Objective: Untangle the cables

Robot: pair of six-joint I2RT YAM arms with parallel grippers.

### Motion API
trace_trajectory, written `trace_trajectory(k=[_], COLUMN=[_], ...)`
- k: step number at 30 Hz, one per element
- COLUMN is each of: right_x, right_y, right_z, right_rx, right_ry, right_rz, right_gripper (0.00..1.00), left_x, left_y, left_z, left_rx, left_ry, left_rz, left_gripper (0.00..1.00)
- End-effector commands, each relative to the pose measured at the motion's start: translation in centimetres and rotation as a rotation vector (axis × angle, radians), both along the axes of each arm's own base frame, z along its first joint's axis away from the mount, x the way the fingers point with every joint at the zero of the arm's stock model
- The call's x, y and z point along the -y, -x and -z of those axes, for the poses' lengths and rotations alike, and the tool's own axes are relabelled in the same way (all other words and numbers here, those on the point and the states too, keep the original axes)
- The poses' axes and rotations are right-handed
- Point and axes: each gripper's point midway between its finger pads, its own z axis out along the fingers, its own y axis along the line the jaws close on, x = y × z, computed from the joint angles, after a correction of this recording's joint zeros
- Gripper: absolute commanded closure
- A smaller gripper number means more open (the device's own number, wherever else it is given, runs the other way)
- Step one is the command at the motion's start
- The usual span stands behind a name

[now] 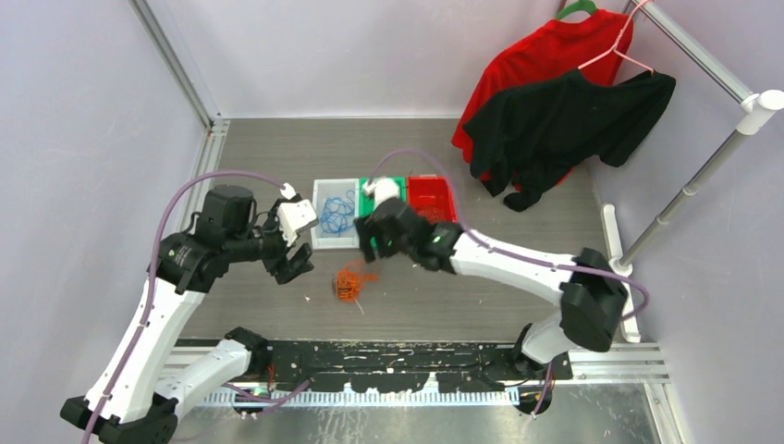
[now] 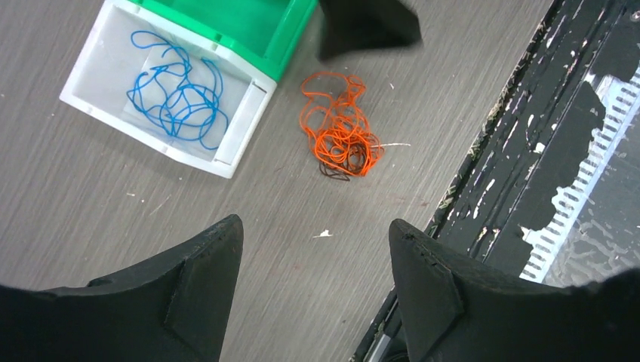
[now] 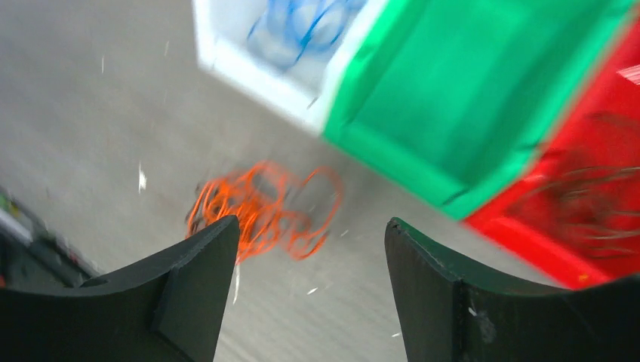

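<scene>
The loose orange tangle lies below my open right gripper, nearer the base, so next I need to move my right gripper back and down onto the tangle's middle (image 1: 349,283) (image 3: 260,215), where pieces of cable bunch.
An orange cable tangle (image 1: 349,280) lies loose on the grey table, with a dark brown strand (image 2: 333,170) caught at its near edge. A blue cable (image 2: 177,94) is coiled inside the white bin (image 2: 235,148). Dark cables (image 3: 596,188) rest in the red bin (image 3: 562,253). My left gripper (image 2: 313,226) is open and empty, hovering above bare table short of the orange tangle (image 2: 340,128). My right gripper (image 3: 312,222) is open and empty too, well above the table between the blurred orange tangle (image 3: 264,207) and the green bin (image 3: 468,98).
White (image 1: 323,242), green (image 1: 365,185) and red (image 1: 432,197) bins stand side by side behind the tangle. Red and black shirts (image 1: 555,102) hang on a rack at the back right. The black base rail (image 2: 528,143) runs along the table's near edge.
</scene>
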Motion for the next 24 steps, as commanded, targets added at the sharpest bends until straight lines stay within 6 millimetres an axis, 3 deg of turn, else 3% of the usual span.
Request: trace_trajectory(k=[1, 8, 12, 14, 18, 24], right_x=[-4.8, -8.5, -8.7, -8.5, -7.6, -7.5], right_y=[4.5, 6.8, 6.6, 6.3, 5.9, 6.9], right_z=[4.7, 9.0, 10.3, 10.1, 8.6, 4.5], right_rx=[-0.061, -0.135, -0.147, -0.135, -0.102, -0.099], right_ry=[-0.001, 0.024, 0.056, 0.054, 0.036, -0.105], right_rz=[-0.145, -0.206, -0.18, -0.164, -0.148, -0.223], right_gripper=[0.25, 0.31, 0.46, 0.59, 0.98, 0.99], left_x=[-0.5, -1.0, -1.2, -1.3, -1.1, -0.4], left_y=[-0.1, 0.9, 1.5, 1.7, 2.1, 2.6], left_z=[0.1, 0.2, 0.8, 1.3, 2.4, 3.3], left_rx=[0.024, 0.041, 0.041, 0.037, 0.033, 0.073], left_ry=[-0.02, -0.025, -0.034, -0.037, -0.032, 0.011], left_rz=[-0.004, 0.014, 0.028, 0.034, 0.055, 0.107], left_gripper=[0.29, 0.29, 0.3, 0.31, 0.33, 0.35])
